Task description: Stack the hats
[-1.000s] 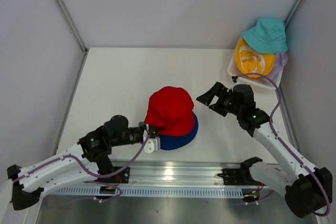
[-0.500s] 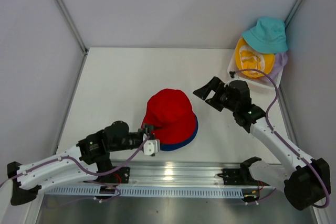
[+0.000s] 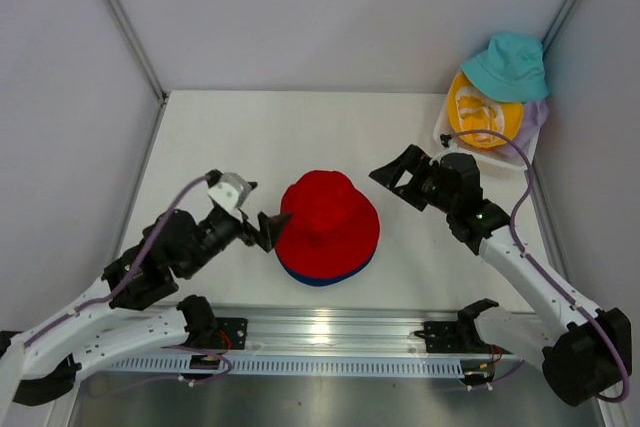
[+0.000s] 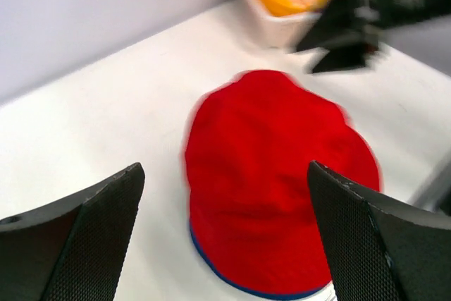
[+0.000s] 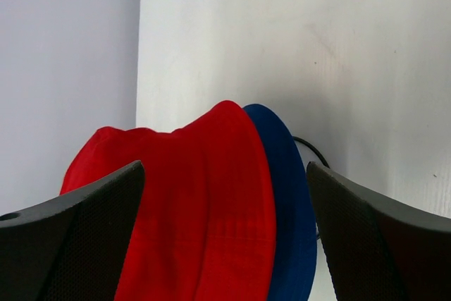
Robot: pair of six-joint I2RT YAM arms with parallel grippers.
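Next, the right gripper lowers and draws back, then reaches the nearest edge of the red hat.
A red hat (image 3: 328, 224) lies crown up on a navy hat (image 3: 332, 278), of which only the brim's edge shows, at the middle of the table. My left gripper (image 3: 264, 230) hangs open just left of the stack, touching nothing. In the left wrist view the red hat (image 4: 278, 181) and navy rim (image 4: 224, 279) lie ahead of the open gripper (image 4: 224, 174). My right gripper (image 3: 400, 175) stands open to the stack's upper right, empty. Its own view shows the red hat (image 5: 190, 209) over the navy hat (image 5: 285, 202) beyond the open gripper (image 5: 225, 170). A teal hat (image 3: 507, 62), a yellow hat (image 3: 482, 112) and a lavender hat (image 3: 537, 113) sit at the back right.
A white basket (image 3: 444, 134) in the back right corner holds the yellow hat, with the teal one on top. A thin black wire (image 5: 314, 150) curves beside the navy brim. Grey walls close the table on three sides; a metal rail (image 3: 330, 332) runs along the near edge.
My left gripper opened, let go of the red hat's brim and drew back up and to the left. The red hat settled onto the navy one. The right gripper shifted slightly left.
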